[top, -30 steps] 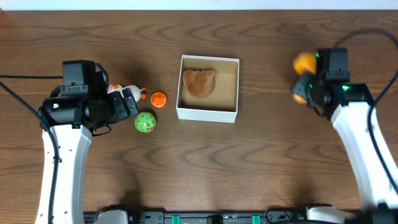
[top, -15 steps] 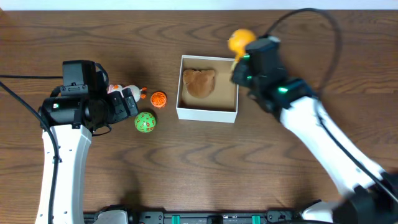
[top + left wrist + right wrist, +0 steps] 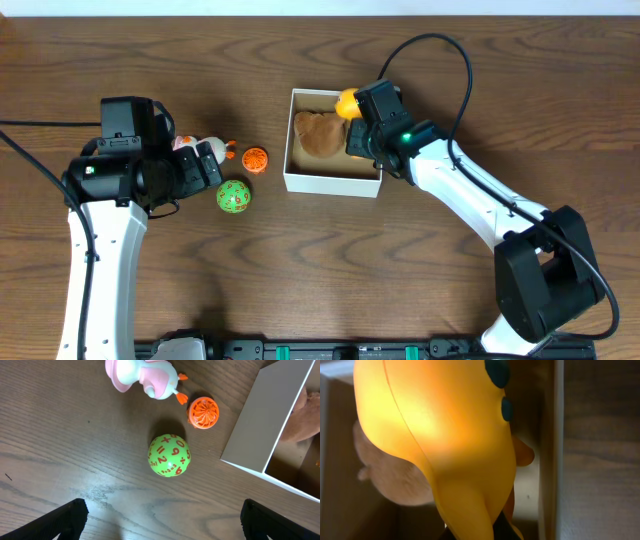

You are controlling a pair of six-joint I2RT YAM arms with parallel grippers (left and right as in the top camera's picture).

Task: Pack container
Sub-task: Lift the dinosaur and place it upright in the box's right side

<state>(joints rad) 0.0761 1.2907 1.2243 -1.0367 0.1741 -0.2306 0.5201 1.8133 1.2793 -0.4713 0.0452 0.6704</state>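
Note:
The yellow toy [image 3: 347, 102] goes down with my right gripper into the container's free strip [image 3: 352, 168] beside the brown plush toy for release next, since the container's bare bottom shows there.
The container [image 3: 332, 182] is a square white box with a brown inside at the table's middle; a brown plush toy [image 3: 319, 132] lies in it. My right gripper [image 3: 356, 118] is shut on a yellow toy [image 3: 347, 102] and holds it over the box's right part. In the right wrist view the yellow toy [image 3: 445, 435] fills the frame above the plush toy [image 3: 390, 475]. My left gripper [image 3: 160, 520] is open and empty, just short of a green number ball [image 3: 169, 455]. An orange ball [image 3: 203, 412] and a pink-white toy [image 3: 142, 377] lie beyond it.
The green ball [image 3: 234, 196], orange ball [image 3: 256, 159] and pink-white toy [image 3: 205, 150] lie in a cluster left of the container, beside my left arm. The box's white wall [image 3: 260, 425] shows at the right of the left wrist view.
My right arm has swung left from the table's right side, carrying the yellow toy to above the container. The left arm has not moved.

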